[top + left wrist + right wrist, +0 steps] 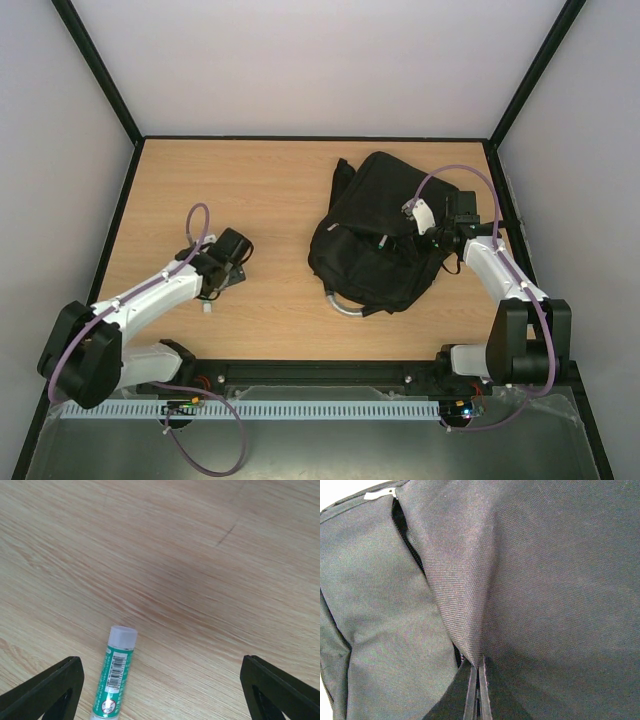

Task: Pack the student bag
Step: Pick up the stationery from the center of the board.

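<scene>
The glue stick's capless end [207,307] [105,714] is below and back from my left gripper, so the gripper will move its fingers down and back and turn them to go around both sides of the slanted stick.
The student bag [375,235], black fabric with a silvery-grey loop handle [345,308], lies on the right half of the table. My right gripper [428,228] sits on its right side. In the right wrist view that gripper [479,672] is shut, pinching a raised fold of the student bag's cloth [470,580] next to an open zipper slit [405,535]. My left gripper [218,285] hangs over the left of the table. It [161,665] stands open above a green glue stick with a white cap [116,672], which lies flat near the left finger [55,690], untouched.
The wooden table [280,190] is ringed by a black frame and pale walls. The glue stick shows as a small white piece [207,308] beside the left arm. Both arm bases sit on the rail along the near edge [320,375].
</scene>
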Motion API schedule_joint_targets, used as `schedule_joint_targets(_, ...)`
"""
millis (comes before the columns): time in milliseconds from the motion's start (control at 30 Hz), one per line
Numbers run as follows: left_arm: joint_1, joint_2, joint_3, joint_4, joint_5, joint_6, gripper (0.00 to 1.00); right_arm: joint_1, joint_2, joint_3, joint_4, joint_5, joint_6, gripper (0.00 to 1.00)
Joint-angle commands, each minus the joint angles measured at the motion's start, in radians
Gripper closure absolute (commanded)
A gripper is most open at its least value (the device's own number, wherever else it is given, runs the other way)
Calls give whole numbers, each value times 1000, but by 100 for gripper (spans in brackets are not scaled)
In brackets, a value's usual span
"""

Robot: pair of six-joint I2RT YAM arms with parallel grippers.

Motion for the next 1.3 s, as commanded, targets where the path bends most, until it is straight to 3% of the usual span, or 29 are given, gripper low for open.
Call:
schedule_joint_targets(0, 25, 1, -45, 0, 9, -45, 11, -1, 10, 20, -76, -46, -4, 99)
schedule_joint_targets(333, 74, 48, -137, 112, 81, -26, 14, 0, 10, 18, -77, -48, -4, 99)
schedule_joint_targets(833, 54, 94, -149, 202, 214, 33, 59, -1, 12, 20, -80, -46, -7, 99)
schedule_joint_targets(1067, -15, 136, -141, 217, 255, 30, 69, -1, 14, 21, -80, -46, -7, 99)
schedule_joint_targets(1267, -112, 180, -110, 217, 278, -4, 71, -1, 13, 21, -82, -46, -7, 99)
